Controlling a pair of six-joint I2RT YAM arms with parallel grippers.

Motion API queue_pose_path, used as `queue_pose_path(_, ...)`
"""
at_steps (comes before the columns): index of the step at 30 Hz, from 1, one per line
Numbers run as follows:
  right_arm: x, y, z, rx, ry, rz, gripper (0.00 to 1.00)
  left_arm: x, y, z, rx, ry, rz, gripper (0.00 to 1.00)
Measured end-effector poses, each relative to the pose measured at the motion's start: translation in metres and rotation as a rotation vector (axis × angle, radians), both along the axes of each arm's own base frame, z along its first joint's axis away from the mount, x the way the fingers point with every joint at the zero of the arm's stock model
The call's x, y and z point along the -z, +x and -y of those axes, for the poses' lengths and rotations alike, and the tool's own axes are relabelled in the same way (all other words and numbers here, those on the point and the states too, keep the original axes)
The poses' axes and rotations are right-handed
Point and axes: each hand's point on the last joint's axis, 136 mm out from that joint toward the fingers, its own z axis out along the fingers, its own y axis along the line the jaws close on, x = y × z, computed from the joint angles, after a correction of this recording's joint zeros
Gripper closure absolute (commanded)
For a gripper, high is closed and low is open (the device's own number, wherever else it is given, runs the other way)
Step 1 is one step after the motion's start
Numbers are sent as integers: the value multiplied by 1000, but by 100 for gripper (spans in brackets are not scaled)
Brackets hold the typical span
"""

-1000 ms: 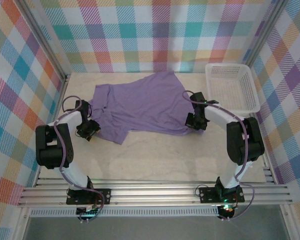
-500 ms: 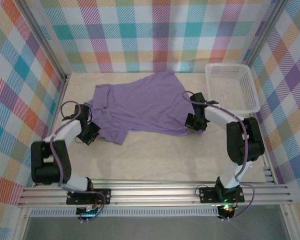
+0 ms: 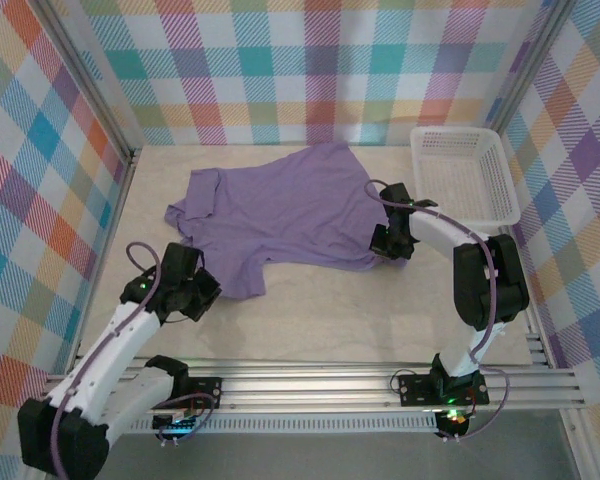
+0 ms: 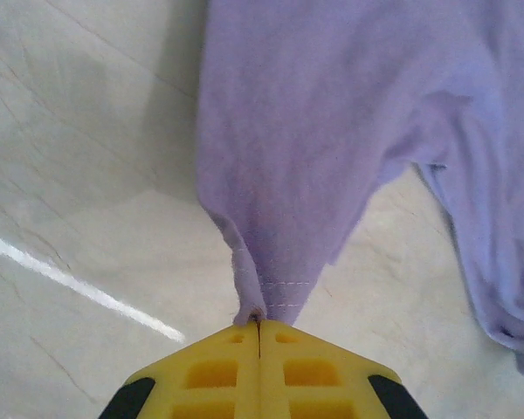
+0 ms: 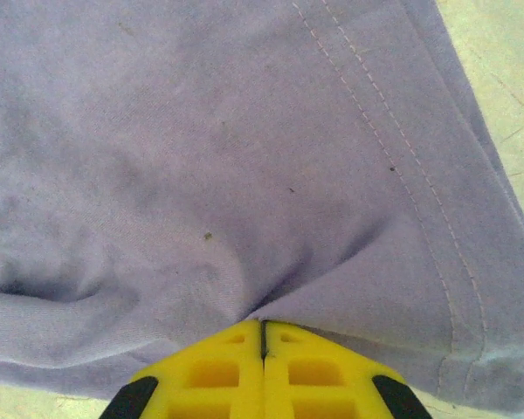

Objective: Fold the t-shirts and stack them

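Note:
The t-shirt's hemmed corner goes back toward the bar in my left gripper next, straightening its bunched cloth, and comes free, since bare marble tabletop lies there.
The lavender t-shirt [image 3: 280, 215] lies spread and rumpled across the middle of the table. My left gripper [image 3: 208, 292] is shut on the hemmed corner of the t-shirt [image 4: 271, 253] at the near left, and the cloth stretches away from its yellow fingers [image 4: 211, 374]. My right gripper [image 3: 383, 243] is shut on a pinch of the t-shirt [image 5: 244, 192] near its right hem, where double stitching shows. The fabric puckers into the closed yellow fingers [image 5: 319, 371].
A white lattice basket [image 3: 461, 172] stands at the back right, just right of the shirt. Plaid walls enclose the table on three sides. A metal rail [image 3: 310, 385] runs along the near edge. Bare marble tabletop [image 3: 330, 320] lies in front of the shirt.
My left arm has swung toward the near edge, dragging the shirt's left corner nearer and stretching the cloth. The right gripper has stayed in place.

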Motion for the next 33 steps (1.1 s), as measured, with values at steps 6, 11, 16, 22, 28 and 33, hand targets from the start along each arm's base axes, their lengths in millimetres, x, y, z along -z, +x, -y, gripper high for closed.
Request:
queue_pose_path(6,-5,5,-1,0,3,14,100,-6,-16,36,73,-56,6,100)
queue_pose_path(11,-6,6,1,4,-9,18,100,20,-36,82,266,17,-93,96)
queue_pose_path(16,-6,6,1,4,-12,19,100,15,-37,71,259,110,-83,52)
queue_pose_path(22,-6,6,2,6,-18,21,100,-52,-10,58,206,77,125,25)
queue_pose_path(28,-5,6,3,6,-22,21,100,-37,29,-24,-37,173,17,34)
queue_pose_path(33,-4,5,5,3,-31,17,100,-4,65,-91,-181,228,-110,34)
